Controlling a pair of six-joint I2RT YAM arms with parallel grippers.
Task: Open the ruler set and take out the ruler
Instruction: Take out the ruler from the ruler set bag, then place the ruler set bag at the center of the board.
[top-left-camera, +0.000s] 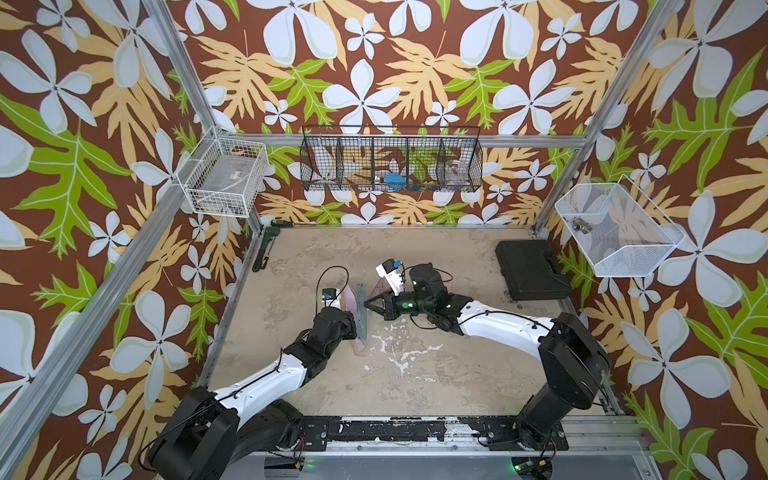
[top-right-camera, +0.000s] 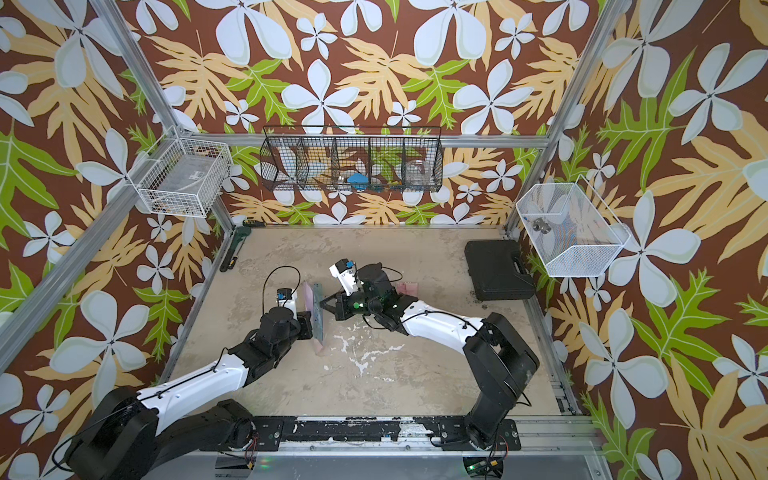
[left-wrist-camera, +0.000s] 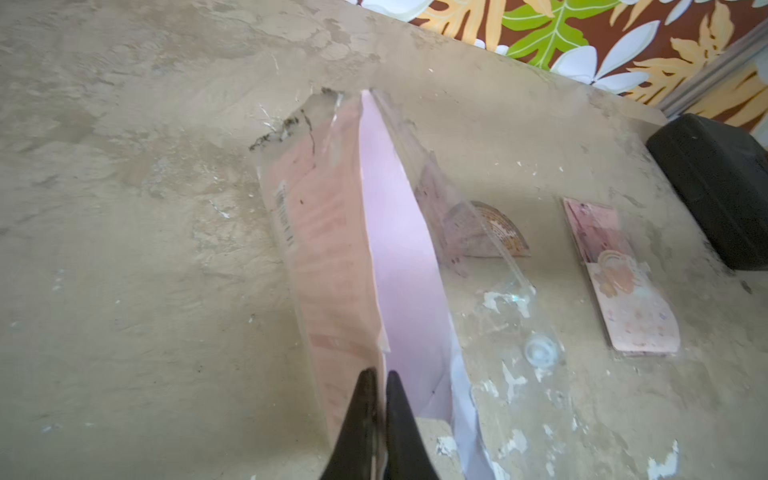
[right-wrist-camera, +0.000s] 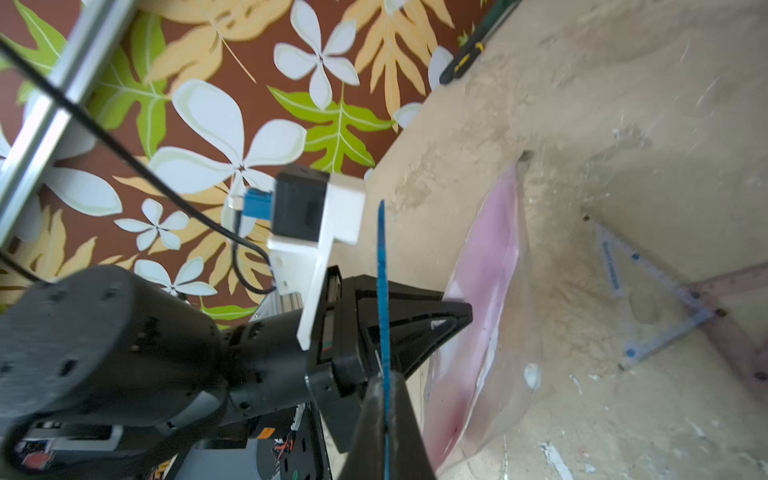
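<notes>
The ruler is out, so my left gripper will next move the pouch down and away from the ruler (top-left-camera: 362, 311) to the bare tabletop and release it.
The ruler set is a clear pouch (left-wrist-camera: 332, 270) with a pink card (left-wrist-camera: 399, 249) inside, standing on edge mid-table in both top views (top-left-camera: 348, 299) (top-right-camera: 309, 297). My left gripper (left-wrist-camera: 380, 374) is shut on the pouch's near edge. A thin blue ruler (right-wrist-camera: 381, 270) shows edge-on, and my right gripper (right-wrist-camera: 386, 378) is shut on it near its middle. In both top views the ruler (top-left-camera: 362, 311) (top-right-camera: 319, 311) stands just right of the pouch, with the right gripper (top-left-camera: 368, 303) reaching it from the right. In the right wrist view it looks apart from the pouch (right-wrist-camera: 486, 299).
A protractor (left-wrist-camera: 494, 232) and a pink printed card (left-wrist-camera: 623, 291) lie on the table beside the pouch, and two set squares (right-wrist-camera: 648, 291) lie behind it. A black case (top-left-camera: 530, 270) sits at the back right, hand tools (top-left-camera: 264, 249) at the back left. Wire baskets (top-left-camera: 390, 164) hang on the walls.
</notes>
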